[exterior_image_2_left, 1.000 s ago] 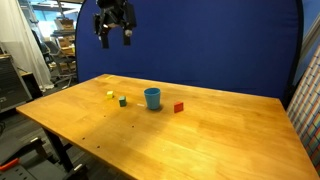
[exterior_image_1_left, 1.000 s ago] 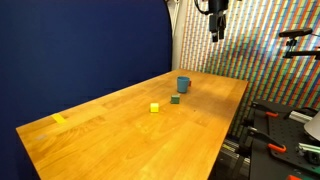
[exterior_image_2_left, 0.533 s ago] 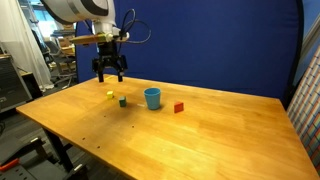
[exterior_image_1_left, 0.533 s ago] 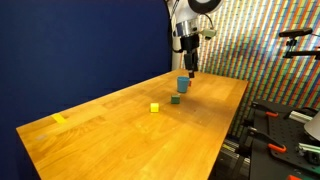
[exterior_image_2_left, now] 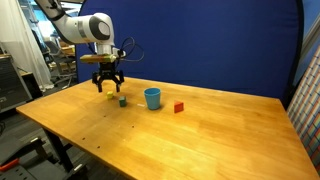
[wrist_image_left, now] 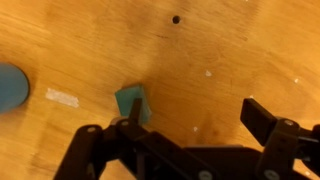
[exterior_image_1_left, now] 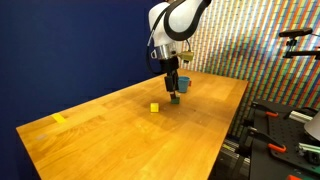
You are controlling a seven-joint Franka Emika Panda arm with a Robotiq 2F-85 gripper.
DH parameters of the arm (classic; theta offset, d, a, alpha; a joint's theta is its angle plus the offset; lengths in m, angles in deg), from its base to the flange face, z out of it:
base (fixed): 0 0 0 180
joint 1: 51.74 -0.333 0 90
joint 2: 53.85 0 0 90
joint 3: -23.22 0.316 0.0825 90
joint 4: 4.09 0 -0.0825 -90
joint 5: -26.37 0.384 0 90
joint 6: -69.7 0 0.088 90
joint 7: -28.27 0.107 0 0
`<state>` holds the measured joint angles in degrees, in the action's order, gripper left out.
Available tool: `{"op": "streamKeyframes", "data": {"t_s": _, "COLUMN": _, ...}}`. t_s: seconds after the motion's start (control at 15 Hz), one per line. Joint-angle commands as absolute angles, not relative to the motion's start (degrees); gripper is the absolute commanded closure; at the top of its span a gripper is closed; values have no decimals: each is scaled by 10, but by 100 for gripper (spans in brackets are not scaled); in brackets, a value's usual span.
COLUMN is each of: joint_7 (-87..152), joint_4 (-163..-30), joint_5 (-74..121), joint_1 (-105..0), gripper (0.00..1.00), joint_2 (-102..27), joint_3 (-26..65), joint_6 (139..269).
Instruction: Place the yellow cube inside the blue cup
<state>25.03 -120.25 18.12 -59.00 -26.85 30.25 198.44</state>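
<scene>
My gripper moves away from the green cube toward the yellow cube (exterior_image_1_left: 155, 107) and lowers to close around it next, since the wrist view shows bare wood between my fingers.
The yellow cube (exterior_image_1_left: 155, 107) sits on the wooden table, a little apart from the dark green cube (exterior_image_1_left: 175, 99). The blue cup (exterior_image_1_left: 184, 84) stands just behind the green cube. My gripper (exterior_image_1_left: 172, 88) is open and hovers low over the cubes, holding nothing. In an exterior view the gripper (exterior_image_2_left: 108, 86) is just above the yellow cube (exterior_image_2_left: 110, 96), with the green cube (exterior_image_2_left: 123, 101) and the cup (exterior_image_2_left: 152, 98) beside it. The wrist view shows the open fingers (wrist_image_left: 200, 115), the green cube (wrist_image_left: 131, 102) by one finger and the cup's rim (wrist_image_left: 10, 88). The yellow cube is out of that view.
A red block (exterior_image_2_left: 179, 107) lies past the cup. A flat pale yellow piece (exterior_image_1_left: 58, 118) lies far off near the table's corner. The wooden table (exterior_image_1_left: 120, 140) ends close to equipment stands (exterior_image_1_left: 285, 130). A blue backdrop stands behind.
The arm has come down from high above the table to just over the cubes, moving away from the cup toward the yellow cube. The gripper stays open.
</scene>
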Motion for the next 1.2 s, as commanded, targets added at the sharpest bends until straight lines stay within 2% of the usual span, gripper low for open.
{"op": "streamKeyframes", "data": {"t_s": 0.0, "joint_7": 217, "joint_4": -1154, "joint_5": 189, "joint_1": -593, "gripper": 0, "joint_2": -225, "joint_3": 310, "joint_6": 1995}}
{"op": "streamKeyframes", "data": {"t_s": 1.13, "joint_7": 154, "joint_4": -1034, "joint_5": 192, "joint_1": -611, "gripper": 0, "joint_2": -92, "joint_3": 344, "joint_6": 2007}}
